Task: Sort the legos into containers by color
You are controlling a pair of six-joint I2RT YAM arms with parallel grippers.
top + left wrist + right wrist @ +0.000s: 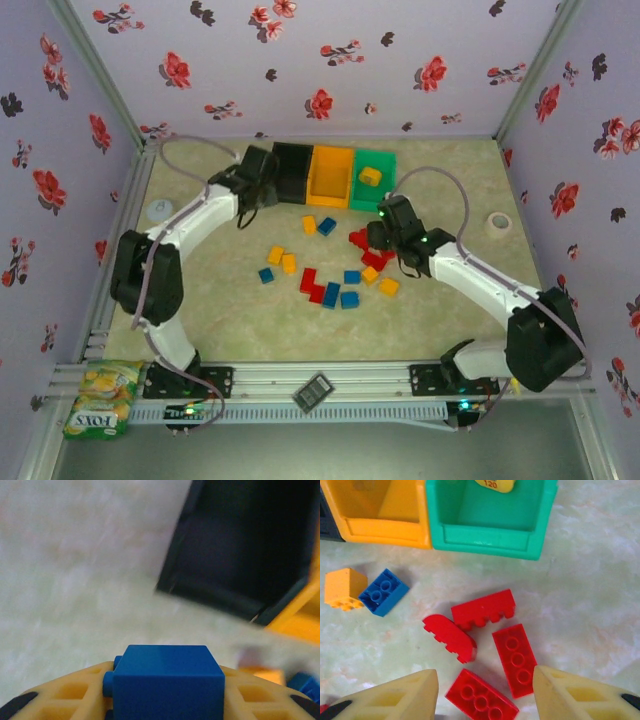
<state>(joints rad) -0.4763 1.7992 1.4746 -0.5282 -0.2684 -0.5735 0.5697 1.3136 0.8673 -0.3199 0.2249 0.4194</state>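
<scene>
My left gripper moves outward and over the black bin's open inside next. It releases the blue brick there, as the brick still hangs short of the bin's near side.
My left gripper (167,695) is shut on a blue brick (167,680), held between its orange fingers (70,690) just short of the black bin (240,545). From above, the left gripper (252,172) hangs beside the black bin (293,165), with the orange bin (330,165) and green bin (385,160) to the right. My right gripper (485,687) stands open over several red bricks (515,660), holding nothing. An orange cube (342,587) and a blue brick (383,591) lie in front of the orange bin (385,530). A yellow piece (495,484) sits in the green bin (490,535).
More red, blue and orange bricks (330,290) are scattered across the table's middle. A white tape roll (498,222) lies at the right, a pale disc (160,209) at the left. A snack packet (103,398) rests on the front rail, left of the arm bases.
</scene>
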